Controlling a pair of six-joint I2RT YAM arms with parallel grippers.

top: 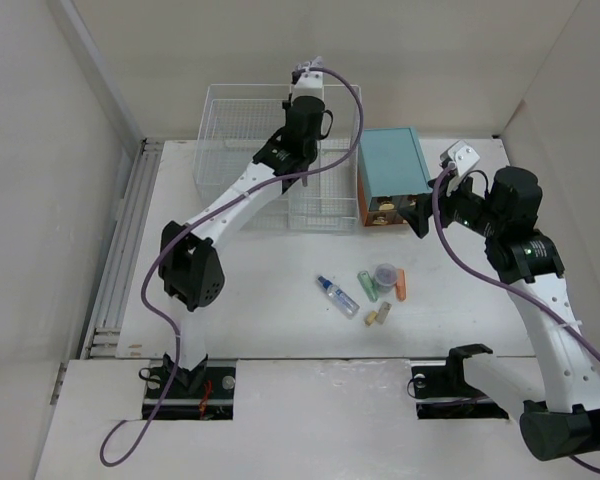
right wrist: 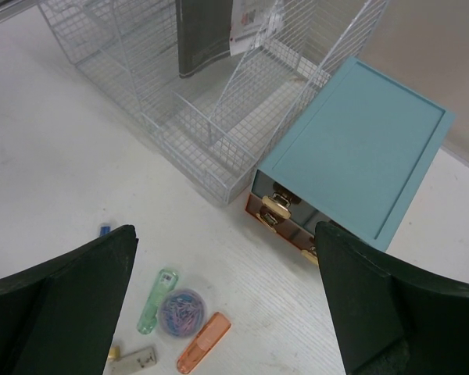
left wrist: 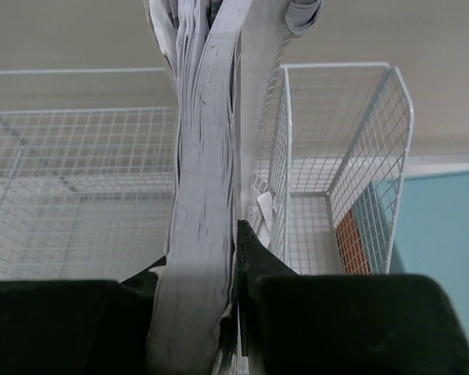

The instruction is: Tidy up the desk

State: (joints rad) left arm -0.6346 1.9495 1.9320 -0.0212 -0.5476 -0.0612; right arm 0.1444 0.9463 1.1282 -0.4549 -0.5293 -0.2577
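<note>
My left gripper holds the papers (left wrist: 203,156) and will next carry them down into the basket's narrow middle slot, slightly toward the teal drawer box (top: 392,160).
The desk (top: 265,300) is a wide white tabletop. My left gripper (top: 302,168) reaches down into the white wire-mesh basket (top: 230,130) at the back. In the left wrist view it (left wrist: 199,258) is shut on a thick stack of grey-white papers (left wrist: 203,156), held upright over the basket's divider (left wrist: 281,156). My right gripper (top: 420,215) hovers in front of the teal drawer box (top: 392,160). In the right wrist view it (right wrist: 225,230) is open and empty above the desk (right wrist: 55,156), with the box's drawers (right wrist: 277,207) between the fingers.
Small items lie mid-desk: a spray bottle (top: 337,296), a green tube (top: 367,285), a round pot of paper clips (top: 384,274), an orange tube (top: 402,286) and small grey pieces (top: 378,316). Walls close in the left, back and right.
</note>
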